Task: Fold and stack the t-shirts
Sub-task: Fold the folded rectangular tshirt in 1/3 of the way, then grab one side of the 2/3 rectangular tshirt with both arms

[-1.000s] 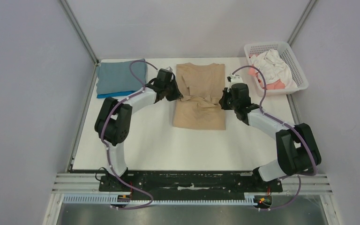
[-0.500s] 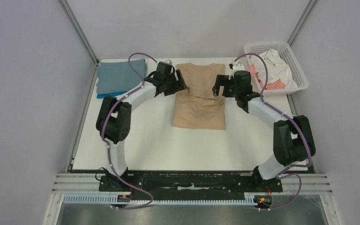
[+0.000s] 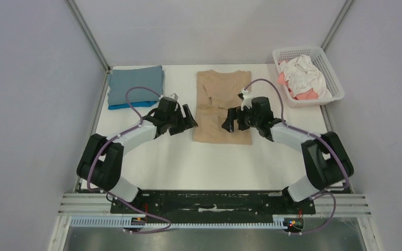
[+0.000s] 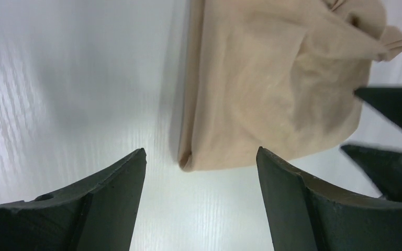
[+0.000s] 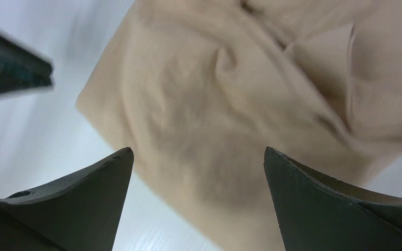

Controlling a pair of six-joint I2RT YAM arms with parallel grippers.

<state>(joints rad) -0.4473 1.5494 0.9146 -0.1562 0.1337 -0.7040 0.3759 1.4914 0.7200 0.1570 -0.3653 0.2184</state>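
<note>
The shirt's near corner (image 3: 194,141) (image 4: 189,162) lies below my left gripper and toward my base, clear between its open fingers. My left gripper needs to go down and pull back onto it next.
A tan t-shirt (image 3: 224,102) lies flat mid-table with both sides folded inward, its collar at the far end. My left gripper (image 3: 191,121) hovers open at the shirt's near left corner, which shows between its fingers in the left wrist view (image 4: 201,152) above the tan cloth (image 4: 272,89). My right gripper (image 3: 227,124) is open over the shirt's near half; its wrist view (image 5: 198,151) looks down on tan cloth (image 5: 225,99). Neither holds anything. A folded grey-blue t-shirt (image 3: 135,85) rests on a bright blue one (image 3: 127,106) at the far left.
A white lattice basket (image 3: 333,72) at the far right corner holds crumpled white (image 3: 303,73) and coral-pink (image 3: 308,95) t-shirts. Grey walls close in both sides. The white table (image 3: 188,162) runs to a black rail at the near edge.
Both grippers opened and let go of the tan shirt's hem, now folded up to its middle. They swung toward the collar, then pulled back to the shirt's near end.
</note>
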